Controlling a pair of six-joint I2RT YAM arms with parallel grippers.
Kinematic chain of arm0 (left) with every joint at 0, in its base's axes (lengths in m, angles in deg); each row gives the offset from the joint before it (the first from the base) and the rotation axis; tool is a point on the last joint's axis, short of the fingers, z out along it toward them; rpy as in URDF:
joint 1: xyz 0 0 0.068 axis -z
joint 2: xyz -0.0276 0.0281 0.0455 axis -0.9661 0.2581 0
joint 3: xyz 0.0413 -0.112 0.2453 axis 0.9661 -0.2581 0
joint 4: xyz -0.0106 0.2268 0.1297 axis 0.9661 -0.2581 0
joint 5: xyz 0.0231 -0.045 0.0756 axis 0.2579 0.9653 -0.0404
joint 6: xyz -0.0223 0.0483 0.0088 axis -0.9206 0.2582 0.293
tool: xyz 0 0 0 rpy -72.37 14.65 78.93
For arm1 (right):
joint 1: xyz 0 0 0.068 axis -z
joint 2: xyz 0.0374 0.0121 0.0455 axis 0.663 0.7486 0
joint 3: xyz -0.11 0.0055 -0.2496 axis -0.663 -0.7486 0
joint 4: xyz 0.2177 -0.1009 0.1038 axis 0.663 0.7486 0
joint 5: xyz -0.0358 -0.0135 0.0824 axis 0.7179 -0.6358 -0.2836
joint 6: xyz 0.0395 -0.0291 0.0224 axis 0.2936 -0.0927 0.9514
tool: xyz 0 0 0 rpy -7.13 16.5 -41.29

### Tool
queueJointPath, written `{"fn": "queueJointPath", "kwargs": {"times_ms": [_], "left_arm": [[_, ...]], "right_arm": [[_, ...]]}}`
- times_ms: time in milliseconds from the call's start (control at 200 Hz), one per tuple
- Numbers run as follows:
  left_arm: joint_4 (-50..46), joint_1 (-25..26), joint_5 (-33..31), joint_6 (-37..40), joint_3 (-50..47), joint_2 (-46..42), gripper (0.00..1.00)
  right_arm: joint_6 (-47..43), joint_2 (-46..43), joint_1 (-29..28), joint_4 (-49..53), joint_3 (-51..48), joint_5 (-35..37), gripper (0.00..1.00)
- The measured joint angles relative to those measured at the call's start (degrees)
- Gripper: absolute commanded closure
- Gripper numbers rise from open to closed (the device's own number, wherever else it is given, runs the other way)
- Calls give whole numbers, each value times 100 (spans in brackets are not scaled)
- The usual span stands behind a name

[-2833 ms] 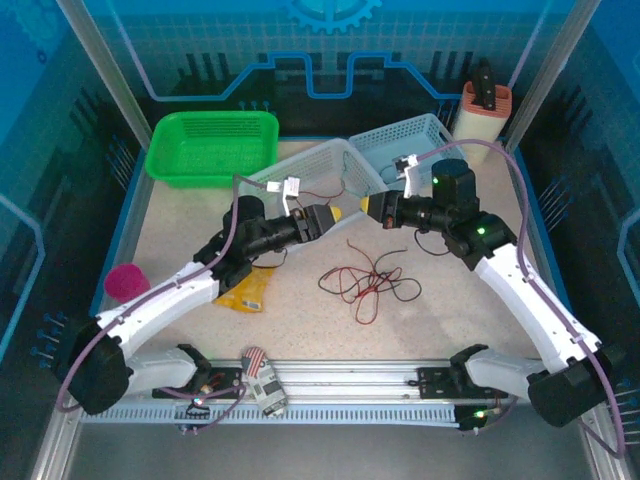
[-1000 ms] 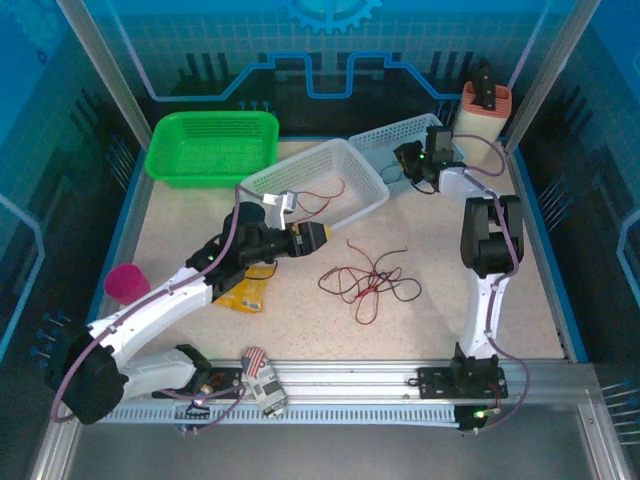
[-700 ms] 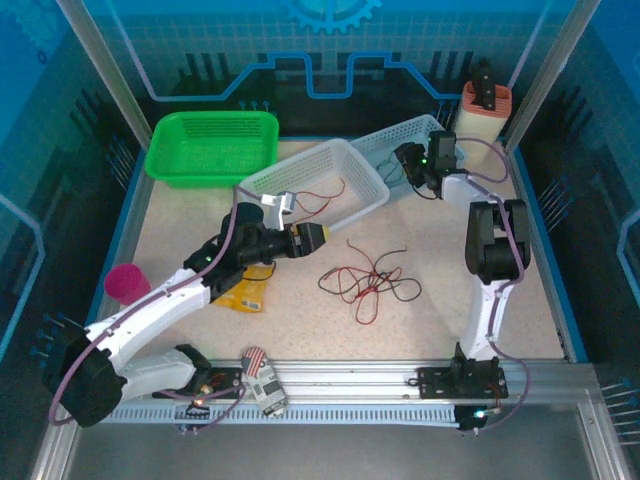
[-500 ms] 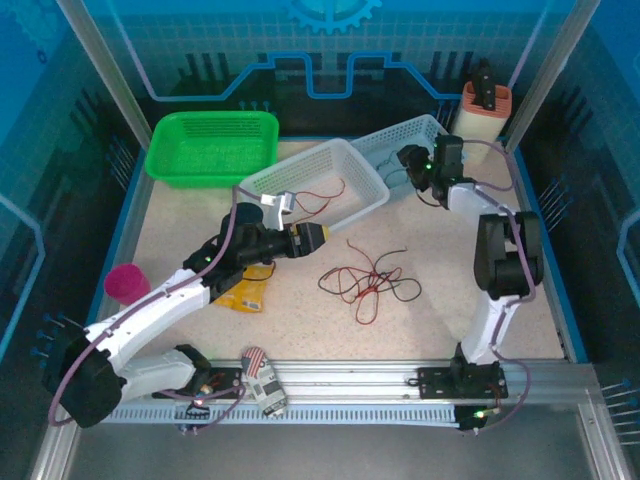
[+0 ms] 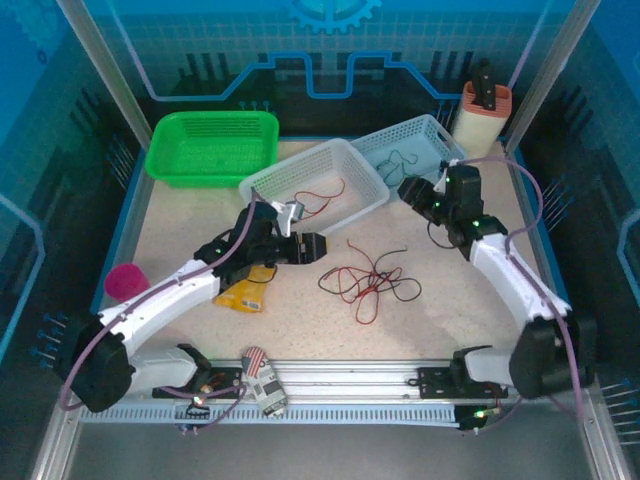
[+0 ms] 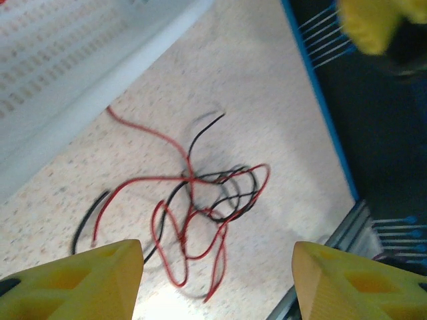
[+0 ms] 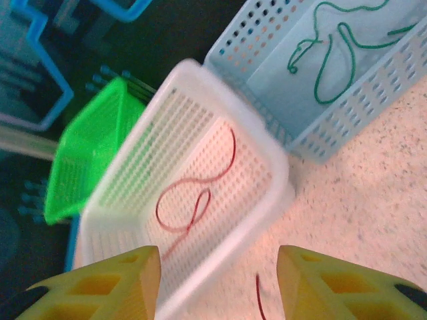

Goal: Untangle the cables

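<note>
My right gripper is at the light-blue basket (image 5: 448,137) and needs to come back and go down onto the red cable's loop end, because that end sticks out past the black coils.
A tangle of red and black cables (image 5: 368,282) lies loose on the speckled table; the left wrist view looks down on this tangle (image 6: 200,200). My left gripper (image 5: 316,246) hovers just left of it, tilted down, open and holding nothing (image 6: 217,280). A single red cable (image 5: 320,194) rests in the white basket (image 5: 365,170). A green cable (image 5: 402,160) lies in the light-blue basket (image 5: 448,137). My right gripper (image 5: 410,190) hangs open and holding nothing by the white basket's right corner. Its wrist view takes in the red cable (image 7: 193,193) and the green cable (image 7: 333,60).
A green basket (image 5: 212,147) stands at the back left. A pink cup (image 5: 125,282) and a yellow packet (image 5: 248,292) lie under the left arm. A beige container (image 5: 484,112) stands at the back right, and a small striped object (image 5: 262,372) sits on the front rail.
The right arm has swung back from over the light-blue basket, its gripper now lower, beside the white basket's corner. My left gripper has tipped down toward the tangle.
</note>
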Motion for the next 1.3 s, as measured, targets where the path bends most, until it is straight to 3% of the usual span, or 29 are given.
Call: {"fn": "queueJointPath", "kwargs": {"times_ms": [240,315,515,790,1126,1301], "left_arm": [[-398,481,-59,354,85,527,40],[-363,614,-7,431,85,710,46],[-306,975,22,584,26,1060,46],[-52,1294,46,942,9,1139,46],[-35,1322,22,1185,9,1167,46],[-15,1327,-37,1204,9,1167,46]], "right_arm": [[-691,-1235,-409,2052,-192,372,55],[-708,-1364,-455,2544,-376,317,55],[-481,-1283,-741,3399,-804,-46,57],[101,-737,-835,3071,-1082,-562,62],[590,-267,-841,2404,-1156,-581,64],[699,-61,-844,2140,-1156,-535,78]]}}
